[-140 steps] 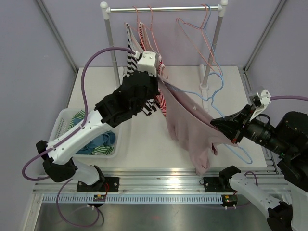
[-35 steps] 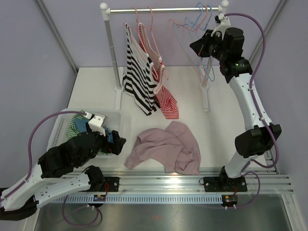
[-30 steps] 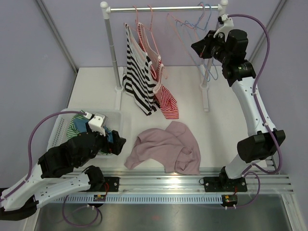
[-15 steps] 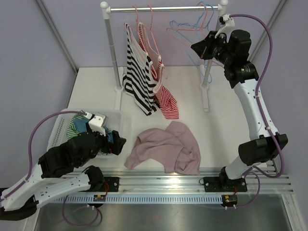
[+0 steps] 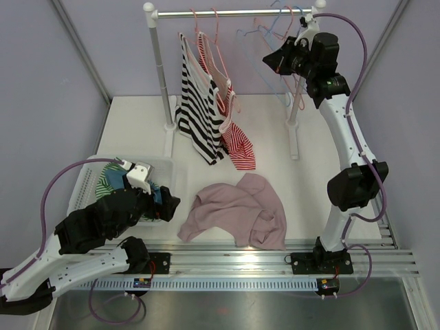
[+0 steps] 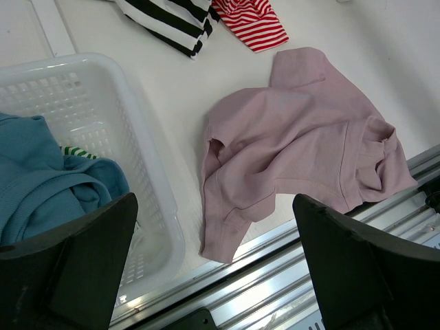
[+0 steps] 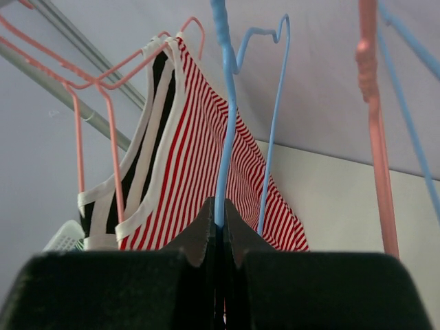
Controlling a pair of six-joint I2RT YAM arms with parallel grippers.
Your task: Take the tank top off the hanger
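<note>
The blue hanger is bare, so my right gripper will next swing the hanger to the right in the top view, toward the nearby bar post, and let go of it.
The pink tank top lies crumpled on the table near the front edge, off any hanger; in the left wrist view the tank top is spread below my fingers. My left gripper hovers open between the basket and the garment, its jaws wide apart and empty. High up at the right end of the rail, my right gripper is shut on the wire of a bare blue hanger, pinched between the fingertips.
A clothes rail on two posts carries a black-and-white striped top, a red striped top and several bare pink and blue hangers. A white basket with blue and green clothes stands front left. Metal rails run along the table's front edge.
My right gripper has shifted back and slightly down to the rail with the blue hanger. The tank top, earlier stretched between the arms, lies on the table. The left arm has moved down and toward the basket.
</note>
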